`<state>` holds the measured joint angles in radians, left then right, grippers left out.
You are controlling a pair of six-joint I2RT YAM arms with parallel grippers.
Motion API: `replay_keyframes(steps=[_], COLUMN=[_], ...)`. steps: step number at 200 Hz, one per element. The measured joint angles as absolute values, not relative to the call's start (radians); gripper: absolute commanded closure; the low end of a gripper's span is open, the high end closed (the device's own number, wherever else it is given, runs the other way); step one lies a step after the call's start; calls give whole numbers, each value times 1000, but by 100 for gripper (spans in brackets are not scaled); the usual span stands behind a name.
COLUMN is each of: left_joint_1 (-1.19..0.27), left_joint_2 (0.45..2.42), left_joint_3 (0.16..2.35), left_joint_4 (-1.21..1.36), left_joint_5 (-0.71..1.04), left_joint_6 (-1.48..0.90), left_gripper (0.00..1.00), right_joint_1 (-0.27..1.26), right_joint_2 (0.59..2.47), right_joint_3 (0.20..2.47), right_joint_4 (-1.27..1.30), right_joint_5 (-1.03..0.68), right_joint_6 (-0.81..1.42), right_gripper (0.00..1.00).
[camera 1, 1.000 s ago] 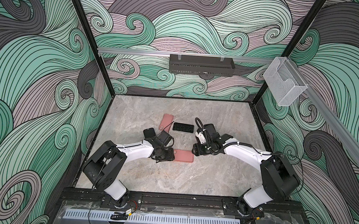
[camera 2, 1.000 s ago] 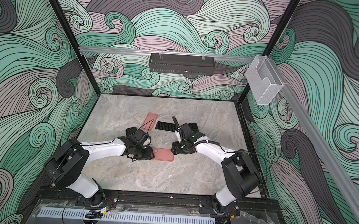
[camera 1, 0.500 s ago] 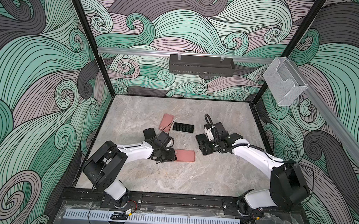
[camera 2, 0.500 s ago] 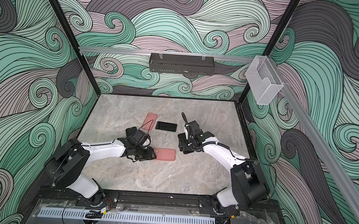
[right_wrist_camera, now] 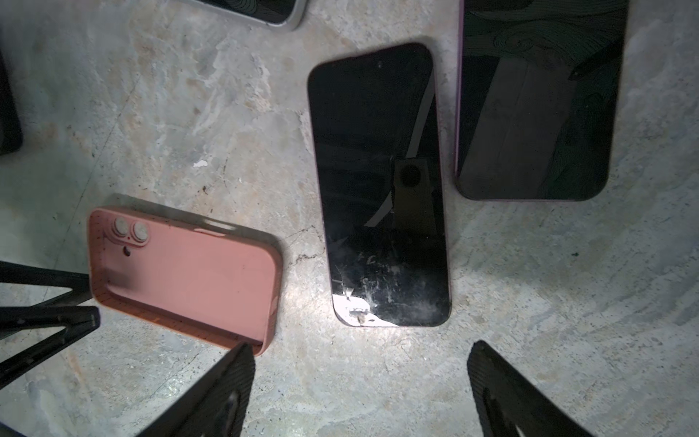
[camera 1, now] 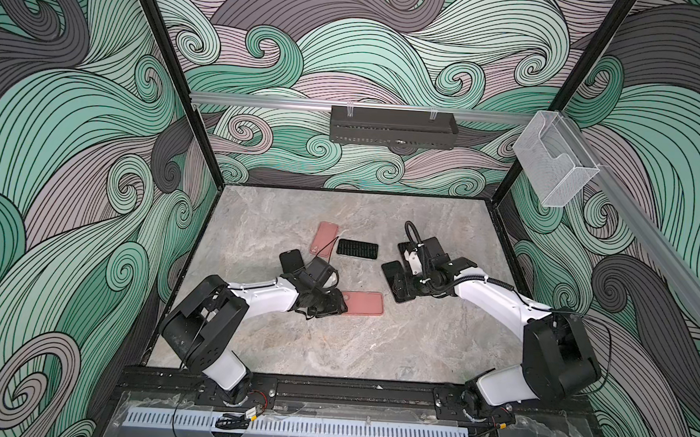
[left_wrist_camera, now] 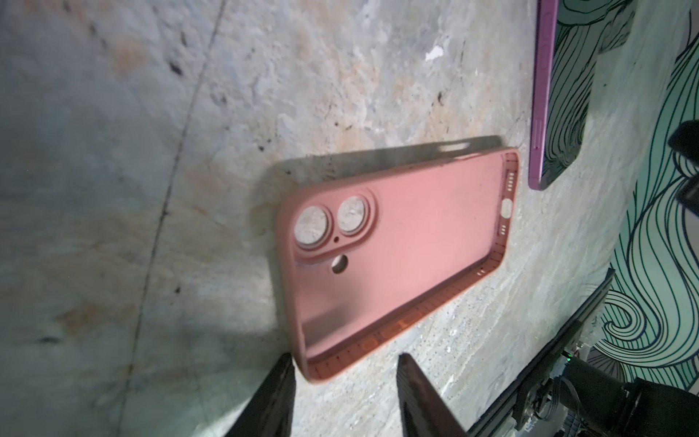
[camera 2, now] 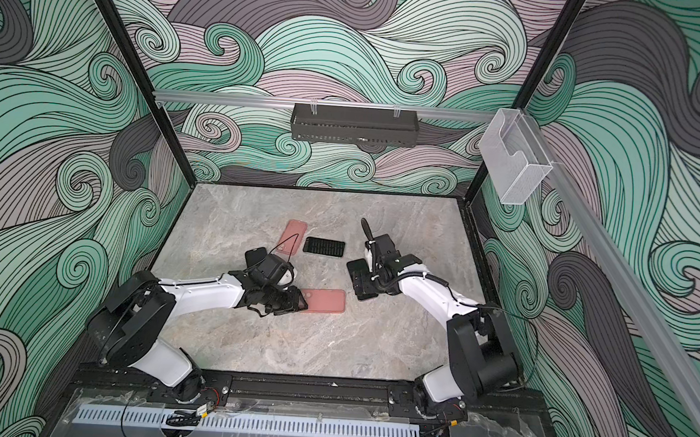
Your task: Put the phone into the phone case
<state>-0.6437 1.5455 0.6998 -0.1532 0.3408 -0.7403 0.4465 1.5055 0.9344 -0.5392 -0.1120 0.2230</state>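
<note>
Next, my right gripper lowers its open fingers astride the near half of the phone below, beside the pink case, since bare table borders both edges there.
An empty pink phone case (camera 1: 364, 303) (left_wrist_camera: 397, 257) (right_wrist_camera: 185, 280) lies open side up on the stone table. My left gripper (left_wrist_camera: 344, 363) (camera 1: 336, 306) stands open at its camera-hole end. One case corner sits between the fingertips, and a gap shows on one side. A black phone (right_wrist_camera: 378, 185) (camera 1: 393, 268) with a smudged, reflecting screen lies flat just right of the case. My right gripper (right_wrist_camera: 359, 363) hovers open over the bare table at the phone's near end and holds nothing. In both top views the right arm covers the phone's middle.
A purple-edged phone (right_wrist_camera: 537, 98) (left_wrist_camera: 544, 94) lies beyond the smudged one. A dark phone (camera 1: 357, 249) and a second pink case (camera 1: 324, 238) lie farther back. Another black phone (camera 1: 291, 259) is beside the left wrist. The enclosure walls stand close on both sides.
My right gripper has drawn back to the right, away from the case's end, and its jaws have spread wider. The left gripper has stayed at the case's other end.
</note>
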Motion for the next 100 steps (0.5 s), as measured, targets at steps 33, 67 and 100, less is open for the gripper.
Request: replay_keyframes(steps=[33,67,100], left_joint_1=[-644,-643,-626], left_joint_2=[1443,1294,1193], left_joint_3=[683,682,684], left_joint_4=[-233,-322,-412], left_joint_5=[254,152,73], left_joint_6=[-752,-745,-727], left_gripper=[31,17,16], right_joint_1=[443,443,443], right_joint_2=[1563,1634,1675], right_joint_3=[937,971,997], right_joint_4=[-544,-553,-558], right_joint_5=[-112,-110,-98], right_joint_6=[204,188,180], right_gripper=[8,6,6])
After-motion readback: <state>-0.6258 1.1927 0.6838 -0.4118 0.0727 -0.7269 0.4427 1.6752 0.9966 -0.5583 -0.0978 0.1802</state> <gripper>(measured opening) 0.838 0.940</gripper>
